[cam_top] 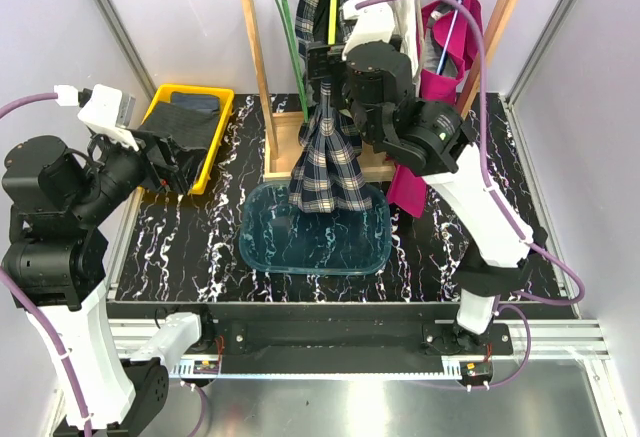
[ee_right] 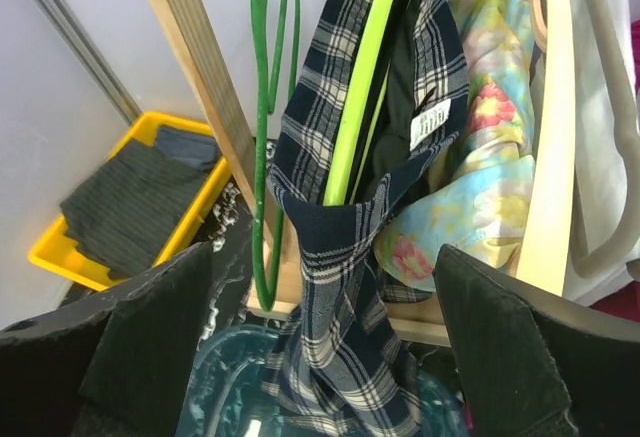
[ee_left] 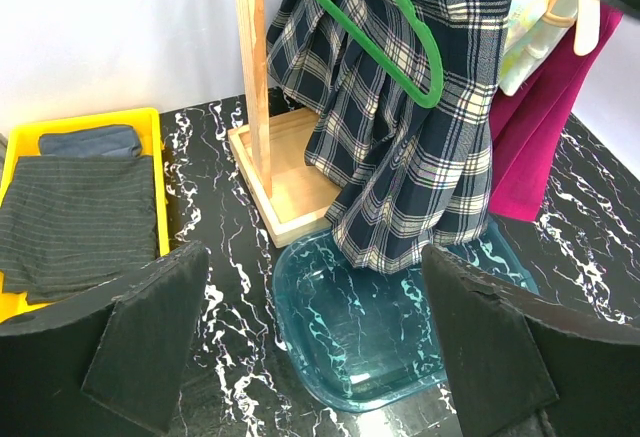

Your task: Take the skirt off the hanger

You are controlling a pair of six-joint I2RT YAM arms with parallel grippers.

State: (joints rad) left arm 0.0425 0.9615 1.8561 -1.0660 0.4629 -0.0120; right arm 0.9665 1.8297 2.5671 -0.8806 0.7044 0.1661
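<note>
The lime hanger's near arm (cam_top: pixel 332 23) (ee_right: pixel 350 134) shows bare above the drooping waistband, so my right gripper will next move outward toward the rack and then close on it.
A navy plaid skirt (cam_top: pixel 325 162) hangs on a lime hanger (cam_top: pixel 333 7) on the wooden rack, and its hem droops into a clear blue tray (cam_top: pixel 300 247). In the right wrist view the skirt (ee_right: pixel 350 287) drops from the lime hanger (ee_right: pixel 365 87), with its waistband partly pulled down. My right gripper (cam_top: pixel 328 65) is open high up at the rack, and the skirt hangs between its spread fingers (ee_right: pixel 150 347). My left gripper (cam_top: pixel 170 162) is open and empty at the left. It faces the skirt (ee_left: pixel 420 147) and the tray (ee_left: pixel 370 347).
An empty green hanger (cam_top: pixel 290 37) hangs beside the skirt, close to the rack post (cam_top: pixel 255 47). A yellow bin (cam_top: pixel 215 152) with folded dark clothes sits at the back left. A magenta garment (cam_top: pixel 445 67) and a floral one (ee_right: pixel 490 147) hang to the right.
</note>
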